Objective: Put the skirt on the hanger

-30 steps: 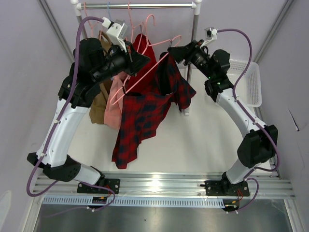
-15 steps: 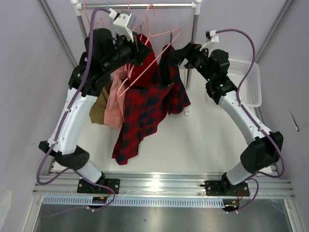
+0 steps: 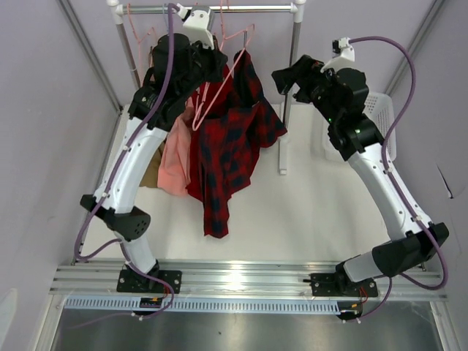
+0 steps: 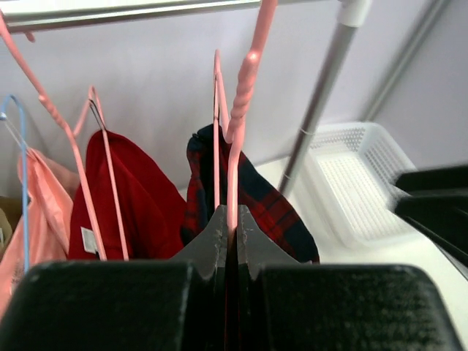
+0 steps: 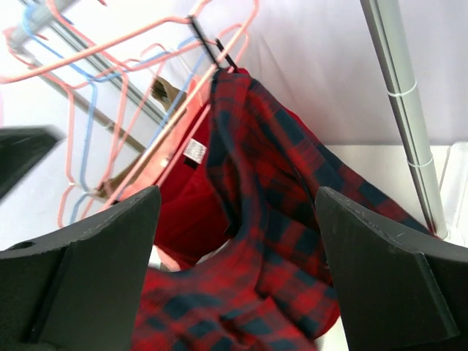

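Observation:
The skirt [image 3: 232,139] is already on the hanger, and the left gripper will next move outward to the bar and sideways toward the bar's near post.
The red and navy plaid skirt [image 3: 232,139] hangs by thin black straps from the pale-pink wire hanger [image 3: 219,84], just below the rail. My left gripper [image 3: 210,67] is shut on the hanger's wire; in the left wrist view the wire [image 4: 245,88] rises from between my closed fingers [image 4: 232,219], with the skirt [image 4: 274,208] behind. My right gripper [image 3: 281,79] is open and empty, just right of the skirt and apart from it. In the right wrist view the skirt [image 5: 285,234] fills the gap between my spread fingers [image 5: 238,270].
The clothes rail [image 3: 219,9] and its right post [image 3: 289,95] stand at the back. A solid-red garment [image 4: 139,208], a salmon-pink garment [image 3: 175,157], a brown garment [image 3: 148,174] and a light-blue hanger [image 4: 18,183] hang to the left. A white basket [image 3: 385,124] sits at right.
My left arm has moved the hanger and skirt back toward the rail. My right gripper has left the skirt's top and drawn back to the right.

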`<state>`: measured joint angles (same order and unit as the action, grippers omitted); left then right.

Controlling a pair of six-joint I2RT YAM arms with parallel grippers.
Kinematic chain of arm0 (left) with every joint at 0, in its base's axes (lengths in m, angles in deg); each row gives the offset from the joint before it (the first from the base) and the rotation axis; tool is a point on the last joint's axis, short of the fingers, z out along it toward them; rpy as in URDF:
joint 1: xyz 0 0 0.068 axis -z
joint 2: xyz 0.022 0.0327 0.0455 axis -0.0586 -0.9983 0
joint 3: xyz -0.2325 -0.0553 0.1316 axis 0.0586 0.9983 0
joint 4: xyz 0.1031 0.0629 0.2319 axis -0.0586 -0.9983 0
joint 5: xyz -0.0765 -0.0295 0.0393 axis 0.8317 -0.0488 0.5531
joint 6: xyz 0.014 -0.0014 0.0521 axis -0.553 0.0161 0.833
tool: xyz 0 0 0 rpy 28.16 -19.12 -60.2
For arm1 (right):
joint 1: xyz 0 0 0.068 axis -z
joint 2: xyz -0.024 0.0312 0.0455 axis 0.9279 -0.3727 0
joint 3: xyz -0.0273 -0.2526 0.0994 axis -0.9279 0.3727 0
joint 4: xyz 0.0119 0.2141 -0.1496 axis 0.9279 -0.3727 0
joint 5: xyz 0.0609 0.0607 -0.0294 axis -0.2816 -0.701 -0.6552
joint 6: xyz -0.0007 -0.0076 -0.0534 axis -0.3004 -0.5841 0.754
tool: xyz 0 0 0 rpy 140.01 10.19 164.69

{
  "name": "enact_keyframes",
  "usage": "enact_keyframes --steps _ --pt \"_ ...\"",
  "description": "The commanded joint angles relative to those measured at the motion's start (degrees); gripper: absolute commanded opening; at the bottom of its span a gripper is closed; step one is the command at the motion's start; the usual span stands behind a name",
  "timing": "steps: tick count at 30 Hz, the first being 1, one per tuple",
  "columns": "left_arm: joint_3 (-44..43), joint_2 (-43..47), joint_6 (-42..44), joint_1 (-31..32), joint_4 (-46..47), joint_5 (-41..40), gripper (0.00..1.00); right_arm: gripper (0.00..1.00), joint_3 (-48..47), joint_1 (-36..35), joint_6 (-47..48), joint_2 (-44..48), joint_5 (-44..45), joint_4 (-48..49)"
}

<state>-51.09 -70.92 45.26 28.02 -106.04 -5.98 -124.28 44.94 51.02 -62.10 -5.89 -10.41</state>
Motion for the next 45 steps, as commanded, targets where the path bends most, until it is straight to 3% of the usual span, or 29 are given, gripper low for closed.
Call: enact_keyframes --steps 1,4,15,33,42,45 --pt "-6.3 -3.3 3.5 -0.7 11.9 -4.5 0.0 0.93 -1.3 -0.8 -0.7 3.8 0.2 -1.6" --pt "-10.6 -7.0 3.7 -1.5 12.7 -3.5 0.0 0.93 0.6 -1.3 -0.3 6.5 0.6 -1.4" --pt "-8.4 -12.7 2.0 -4.2 21.8 -1.7 0.0 0.93 2.0 -1.4 1.9 8.0 0.1 -3.0" --pt "-9.0 -19.1 -2.8 -5.0 24.1 -0.5 0.0 0.94 4.6 -1.4 2.5 8.6 -0.8 -2.6" --pt "-1.0 -15.5 -5.4 -4.8 23.8 3.7 0.0 0.94 6.0 -1.4 2.6 9.5 -0.9 -2.4" --pt "1.1 -13.1 -6.0 -4.8 23.1 4.4 0.11 0.95 6.6 -1.3 2.2 10.1 -0.7 -2.4"
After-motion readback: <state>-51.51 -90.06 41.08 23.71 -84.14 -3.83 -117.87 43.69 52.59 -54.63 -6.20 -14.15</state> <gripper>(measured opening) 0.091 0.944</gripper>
